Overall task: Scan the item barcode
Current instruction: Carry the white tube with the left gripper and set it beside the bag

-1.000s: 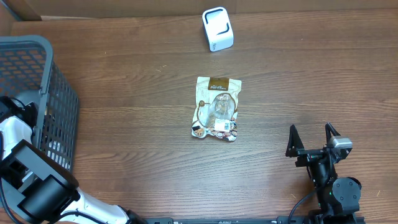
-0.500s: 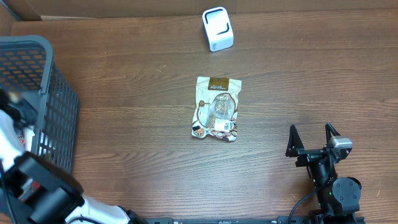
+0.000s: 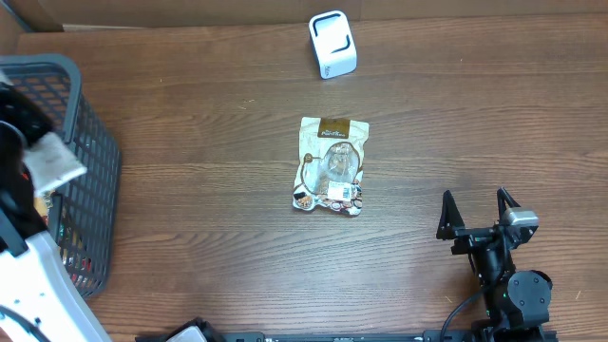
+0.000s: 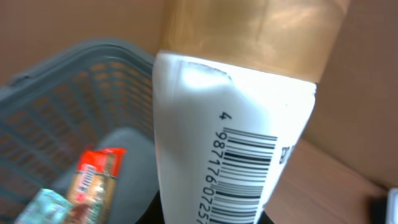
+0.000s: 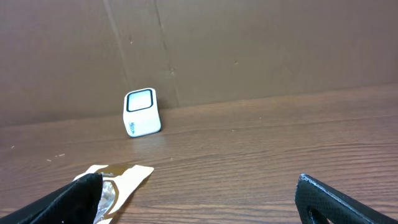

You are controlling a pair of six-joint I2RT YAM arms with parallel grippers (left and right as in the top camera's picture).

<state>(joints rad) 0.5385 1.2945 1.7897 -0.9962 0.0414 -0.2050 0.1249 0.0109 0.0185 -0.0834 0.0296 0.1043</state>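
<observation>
I should move the white tube across toward the cream snack bag with my left gripper and bring it down beside that bag, because bare table [image 3: 237,169] lies between the basket and the bag.
My left gripper [image 4: 211,219] is shut on a white tube with a gold top [image 4: 236,118], lifted above the basket; its barcode [image 4: 245,174] faces the left wrist camera. From overhead the tube [image 3: 55,161] shows at the far left, over the basket. The white scanner [image 3: 332,44] stands at the table's far edge and appears again in the right wrist view, scanner [image 5: 142,112]. Low at the right front, my right gripper [image 3: 480,214] stands open with nothing between its fingers.
A grey mesh basket [image 3: 90,142] sits at the left edge, with a red-orange packet [image 4: 93,180] and other items inside. A cream snack bag [image 3: 330,166] lies flat mid-table; the right wrist camera catches the bag's corner [image 5: 127,174]. A cardboard wall runs behind the table.
The left arm has risen out of the basket, bringing the white tube up into view above it. The right arm has not moved.
</observation>
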